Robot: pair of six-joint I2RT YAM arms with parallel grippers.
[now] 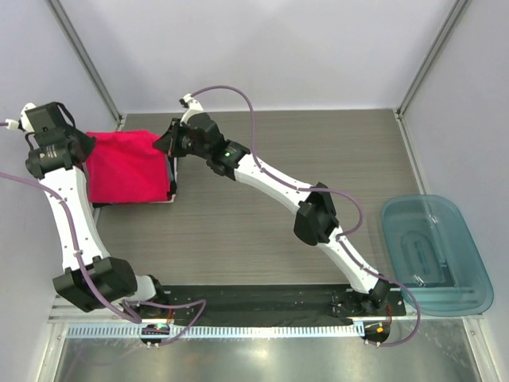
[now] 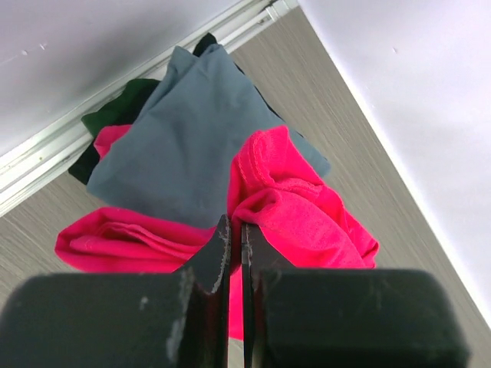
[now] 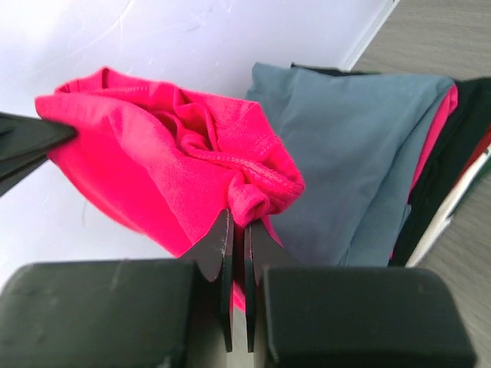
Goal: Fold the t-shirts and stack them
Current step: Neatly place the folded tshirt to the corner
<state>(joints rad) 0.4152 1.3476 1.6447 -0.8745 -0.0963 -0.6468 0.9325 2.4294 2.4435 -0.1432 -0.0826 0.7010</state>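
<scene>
I need to move my right gripper outward and down over the slate blue-grey t-shirt's far edge (image 3: 414,83) and let go of the pink t-shirt's hem there, because that far edge is still uncovered.
A bright red-pink t-shirt (image 1: 127,167) hangs stretched between both grippers over a stack of shirts at the table's far left. My left gripper (image 1: 87,148) is shut on its left edge; in the left wrist view the jaws (image 2: 235,228) pinch the pink cloth (image 2: 307,207). My right gripper (image 1: 170,143) is shut on its right edge, pinching a bunched hem (image 3: 239,217) of the pink shirt (image 3: 153,153). Under it lies a folded slate blue-grey t-shirt (image 2: 184,130) (image 3: 345,146), with another pink one (image 2: 123,241) and dark ones (image 2: 115,115) (image 3: 460,146) below.
A translucent teal plastic tub (image 1: 433,251) stands at the right edge of the table. White walls and a metal frame rail (image 2: 46,165) close in behind and left of the stack. The left gripper's fingers (image 3: 31,138) show at the left of the right wrist view.
</scene>
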